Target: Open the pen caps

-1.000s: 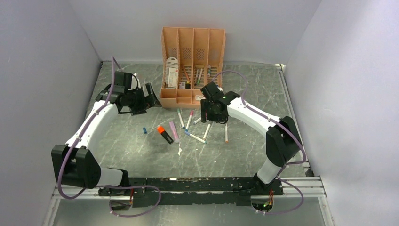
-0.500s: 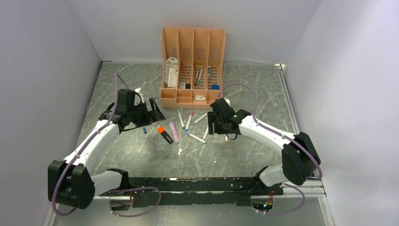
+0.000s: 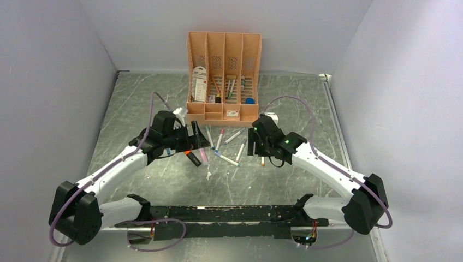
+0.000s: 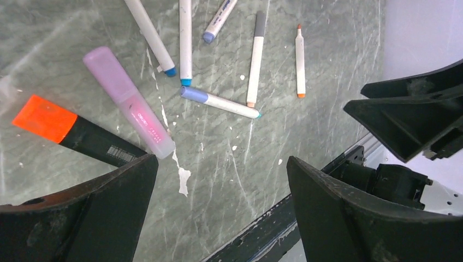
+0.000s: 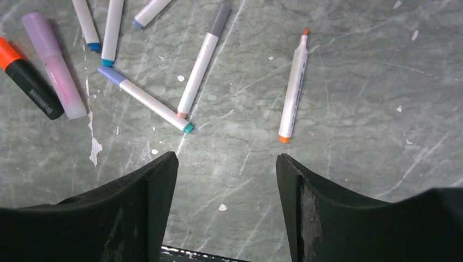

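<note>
Next, my right gripper will move down and left in the top view onto the grey-capped marker's near end below it, clear of the marker's cap.
Several capped markers lie fanned on the table between my grippers. A black highlighter with an orange cap (image 4: 43, 117) lies beside a pink highlighter (image 4: 128, 103). Near them lie a lavender-capped marker (image 5: 144, 98), a grey-capped marker (image 5: 202, 63) and a capless orange-tipped marker (image 5: 293, 90). My left gripper (image 4: 222, 161) hovers open over bare table, just near of the two highlighters (image 3: 195, 155). My right gripper (image 5: 226, 157) is open too, above bare table near of the grey-capped and orange-tipped markers. Neither gripper holds anything.
A peach desk organizer (image 3: 224, 76) with pens and a card stands at the back centre. White flecks of paint or paper (image 4: 183, 180) dot the marble-patterned tabletop. Grey walls close in the left, right and back sides.
The left arm has swung in toward the pens and the right arm out to the right, both toward the near side. The left gripper moved right over the highlighters. The right gripper came nearer, rose a little and opened slightly.
</note>
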Robot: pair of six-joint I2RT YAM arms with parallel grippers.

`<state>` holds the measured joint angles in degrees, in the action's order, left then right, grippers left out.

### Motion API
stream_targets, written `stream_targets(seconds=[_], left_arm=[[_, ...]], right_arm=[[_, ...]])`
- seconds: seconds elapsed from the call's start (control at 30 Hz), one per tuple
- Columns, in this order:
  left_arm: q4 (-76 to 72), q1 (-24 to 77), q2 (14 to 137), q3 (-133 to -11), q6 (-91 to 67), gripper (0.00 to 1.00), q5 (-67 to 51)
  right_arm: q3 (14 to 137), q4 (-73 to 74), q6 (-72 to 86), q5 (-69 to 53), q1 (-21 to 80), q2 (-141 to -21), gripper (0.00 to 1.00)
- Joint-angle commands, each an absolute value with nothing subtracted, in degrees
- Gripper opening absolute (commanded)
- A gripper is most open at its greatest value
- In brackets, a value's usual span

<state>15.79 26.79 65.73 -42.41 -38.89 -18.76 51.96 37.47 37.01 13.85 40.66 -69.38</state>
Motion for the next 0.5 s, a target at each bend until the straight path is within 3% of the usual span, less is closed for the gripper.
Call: stream_targets(seconds=[0.0, 0.23, 0.47], left_arm=[[8.9, 29.5, 65.6, -39.4, -41.6, 1.00, -17.3], [15.1, 31.3, 70.5, -45.0, -36.8, 1.00, -17.3], [15.1, 31.5, 65.9, -44.1, -38.8, 1.00, -20.1]], right_arm=[[51.5, 40.0, 39.0, 16.7, 41.1, -67.4, 0.67], [51.0, 36.6, 38.6, 15.0, 41.1, -70.5, 0.68], [54.4, 33.5, 38.6, 15.2, 42.0, -78.4, 0.67]])
